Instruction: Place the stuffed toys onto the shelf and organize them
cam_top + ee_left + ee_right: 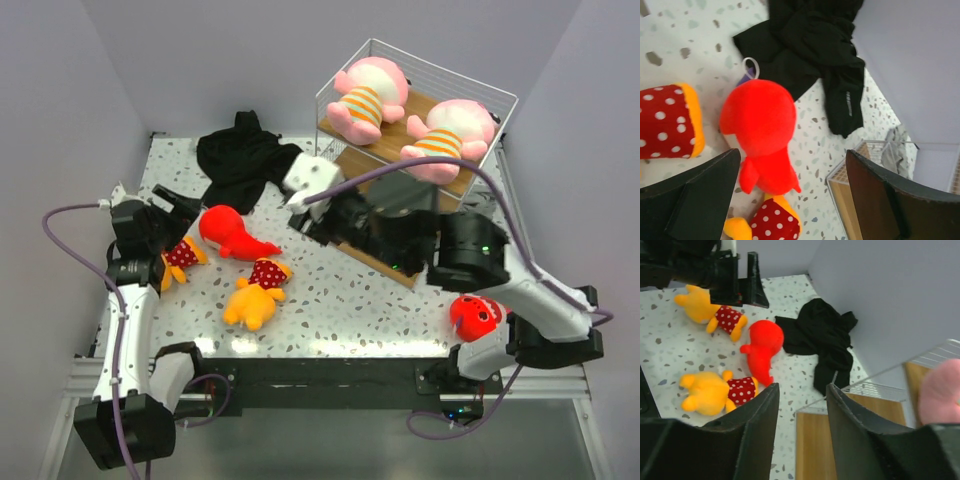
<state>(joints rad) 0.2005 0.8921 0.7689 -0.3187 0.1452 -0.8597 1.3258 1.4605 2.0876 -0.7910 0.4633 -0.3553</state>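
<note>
The red fish's neck is below my left gripper, to its right in the top view, so I need to lower it that way and close where the fish narrows.
The shelf (392,146) stands at the back right, and two pink stuffed toys (367,97) (447,135) in striped shirts lie on its top board. A red fish toy (232,232) lies on the table between two orange toys with polka-dot bibs (180,257) (258,293). Another red toy (474,315) sits by the right arm's base. My left gripper (176,203) hangs open just left of the red fish (760,130), whose tail lies below the gap beside the left finger. My right gripper (305,212) is open and empty in front of the shelf's lower board (815,445).
A black garment (245,155) lies crumpled at the back, between the red fish and the shelf. A grey cloth (897,145) shows behind the shelf's wire. Walls close in the table on the left, back and right.
</note>
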